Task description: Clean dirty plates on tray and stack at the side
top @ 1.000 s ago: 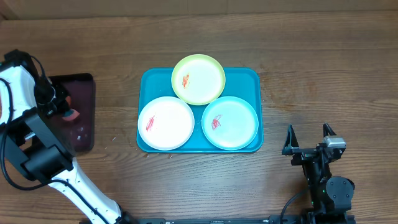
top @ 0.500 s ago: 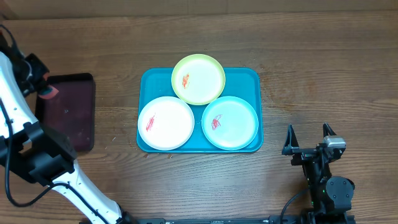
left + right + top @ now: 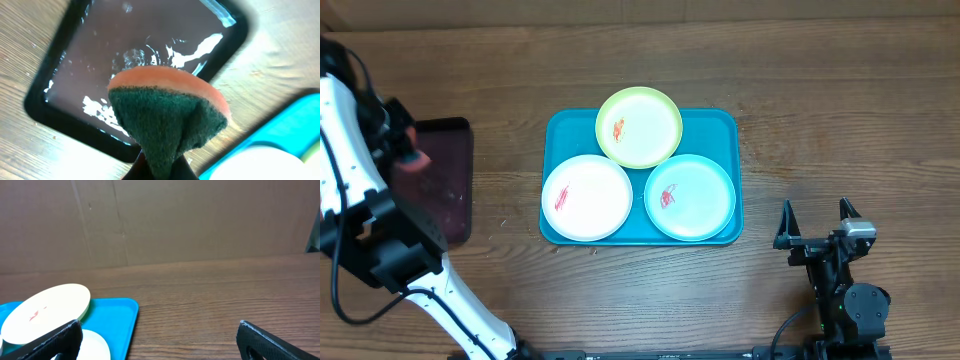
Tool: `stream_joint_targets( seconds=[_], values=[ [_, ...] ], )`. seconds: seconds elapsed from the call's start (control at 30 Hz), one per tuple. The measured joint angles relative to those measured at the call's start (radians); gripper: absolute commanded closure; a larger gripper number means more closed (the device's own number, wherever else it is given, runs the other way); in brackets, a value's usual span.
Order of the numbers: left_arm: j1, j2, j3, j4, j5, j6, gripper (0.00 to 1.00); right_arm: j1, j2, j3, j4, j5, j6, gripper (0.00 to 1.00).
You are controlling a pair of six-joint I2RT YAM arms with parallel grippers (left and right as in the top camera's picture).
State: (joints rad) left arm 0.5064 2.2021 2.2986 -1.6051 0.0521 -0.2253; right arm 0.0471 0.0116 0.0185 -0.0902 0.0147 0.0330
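Observation:
The left gripper moves to the right in the overhead view next, then down to release the sponge (image 3: 167,112) on the white plate (image 3: 257,165), which still carries a red smear.
Three plates lie on the turquoise tray (image 3: 720,125): a lime green plate (image 3: 645,130) at the back, a white plate (image 3: 590,200) front left, a pale mint-blue plate (image 3: 695,195) front right, each with a red smear. My left gripper (image 3: 412,158) is shut on an orange and green sponge (image 3: 167,112) and holds it above the dark maroon tray (image 3: 445,195). My right gripper (image 3: 815,222) is open and empty, right of the turquoise tray. In the right wrist view the tray (image 3: 122,320) and the lime green plate (image 3: 47,307) show at the left.
The dark maroon tray (image 3: 145,55) is wet and glossy, left of the turquoise tray. A brown cardboard wall (image 3: 160,220) stands behind the wooden table (image 3: 840,110).
My left gripper with the sponge rose off the maroon tray. The right arm and the plates have not moved.

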Motion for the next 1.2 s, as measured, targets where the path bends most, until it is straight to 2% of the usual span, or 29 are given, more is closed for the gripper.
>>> stream_joint_targets(
  seconds=[0.13, 0.3, 0.53, 0.73, 1.03, 1.07, 1.1, 1.17, 1.2],
  values=[
    [-0.015, -0.061, 0.112, -0.062, 0.056, 0.000, 0.96, 0.000, 0.000, 0.000, 0.000, 0.000, 0.000, 0.00],
    [-0.129, -0.119, 0.095, -0.079, 0.114, 0.018, 0.96, 0.000, 0.000, 0.000, 0.000, 0.000, 0.000, 0.00],
    [-0.383, -0.116, -0.195, -0.030, 0.196, 0.081, 0.96, 0.000, 0.000, 0.000, 0.000, 0.000, 0.000, 0.00],
    [-0.571, -0.111, -0.437, 0.125, 0.210, 0.100, 0.96, 0.000, 0.000, 0.000, 0.001, 0.000, 0.000, 0.00],
    [-0.685, -0.111, -0.695, 0.352, 0.201, 0.082, 0.96, 0.000, 0.000, 0.000, 0.000, -0.001, 0.000, 0.00],
    [-0.690, -0.110, -0.718, 0.367, 0.201, 0.078, 0.91, 0.000, 0.000, 0.000, 0.000, 0.000, -0.001, 0.00],
    [-0.694, -0.110, -0.741, 0.383, 0.201, 0.075, 0.67, 0.000, 0.000, 0.000, 0.000, 0.000, 0.000, 0.00],
    [-0.697, -0.109, -0.764, 0.396, 0.196, 0.069, 0.05, 0.000, 0.000, 0.000, 0.000, 0.000, 0.000, 0.00],
    [-0.697, -0.109, -0.769, 0.398, 0.195, 0.068, 0.00, 0.000, 0.000, 0.000, 0.000, 0.000, -0.001, 0.00]
  ],
)
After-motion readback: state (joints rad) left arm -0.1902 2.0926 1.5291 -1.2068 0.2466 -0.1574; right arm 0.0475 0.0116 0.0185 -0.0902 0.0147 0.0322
